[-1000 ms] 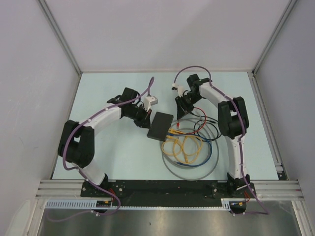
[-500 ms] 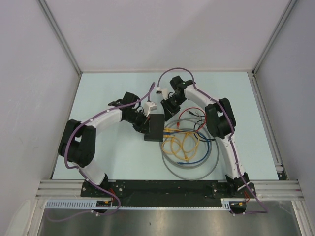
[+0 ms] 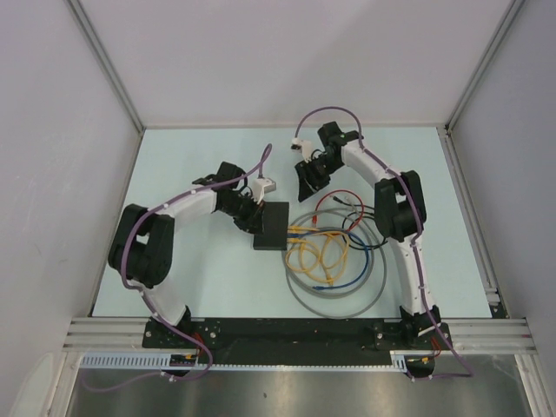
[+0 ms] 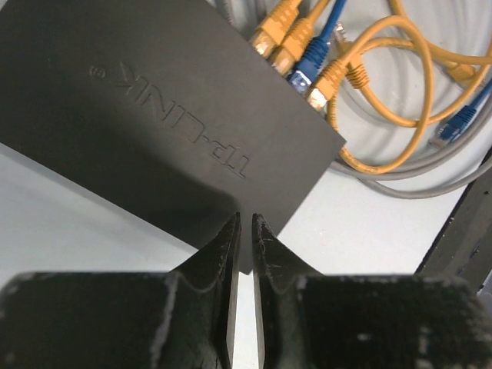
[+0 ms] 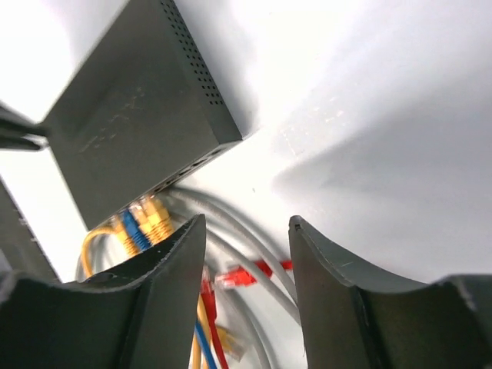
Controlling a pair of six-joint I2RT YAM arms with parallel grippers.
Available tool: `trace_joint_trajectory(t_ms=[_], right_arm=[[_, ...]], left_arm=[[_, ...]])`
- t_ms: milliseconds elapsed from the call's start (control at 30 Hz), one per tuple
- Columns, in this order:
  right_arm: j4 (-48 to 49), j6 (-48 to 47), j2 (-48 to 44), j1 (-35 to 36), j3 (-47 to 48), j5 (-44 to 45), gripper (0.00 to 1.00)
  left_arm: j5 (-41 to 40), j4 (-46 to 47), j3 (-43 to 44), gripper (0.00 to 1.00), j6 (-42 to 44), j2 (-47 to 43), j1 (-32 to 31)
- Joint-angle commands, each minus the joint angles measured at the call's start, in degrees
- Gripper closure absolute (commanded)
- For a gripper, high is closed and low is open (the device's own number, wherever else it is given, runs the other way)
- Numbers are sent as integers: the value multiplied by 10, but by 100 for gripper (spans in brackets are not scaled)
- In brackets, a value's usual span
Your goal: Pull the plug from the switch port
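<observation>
The robot's right gripper will next move back and down onto the yellow plug nearest the switch's far corner point(image 3: 292, 228) point(image 5: 159, 218), since the plug is below and back from the gripper's open fingers.
The black switch point(image 3: 273, 224) lies flat at mid-table. In the left wrist view its top point(image 4: 154, 115) reads TP-LINK, with yellow plugs point(image 4: 280, 38) and a blue plug point(image 4: 307, 65) in its socket edge. My left gripper point(image 3: 254, 219) is shut on the switch's near corner point(image 4: 246, 223). My right gripper point(image 3: 306, 184) hangs open and empty point(image 5: 246, 227) above the table beyond the switch's far right corner point(image 5: 131, 131). A red plug point(image 5: 244, 275) lies loose on the table, apart from the switch. The plugged yellow and blue plugs point(image 5: 142, 223) show left of my right fingers.
Coils of yellow point(image 3: 321, 256), blue, red point(image 3: 334, 197) and grey cable point(image 3: 339, 291) lie right of the switch. A black cable loops by the right arm. Metal-framed walls stand on the left, back and right.
The switch has been turned and drawn left in my left gripper. My right gripper went in to the switch's socket edge and has drawn back up and right. The red plug now lies off the switch.
</observation>
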Motion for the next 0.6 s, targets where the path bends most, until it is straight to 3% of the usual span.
trace_joint_trajectory(t_ms=[0, 133, 567], right_arm=[[-16, 2, -39, -13, 29, -85, 47], [-34, 1, -27, -6, 16, -142, 47], [-65, -33, -22, 6, -47, -174, 49]], left_arm=[[10, 21, 21, 85, -13, 22, 7], [22, 26, 26, 86, -25, 43, 9], [-10, 22, 32, 87, -20, 100, 8]])
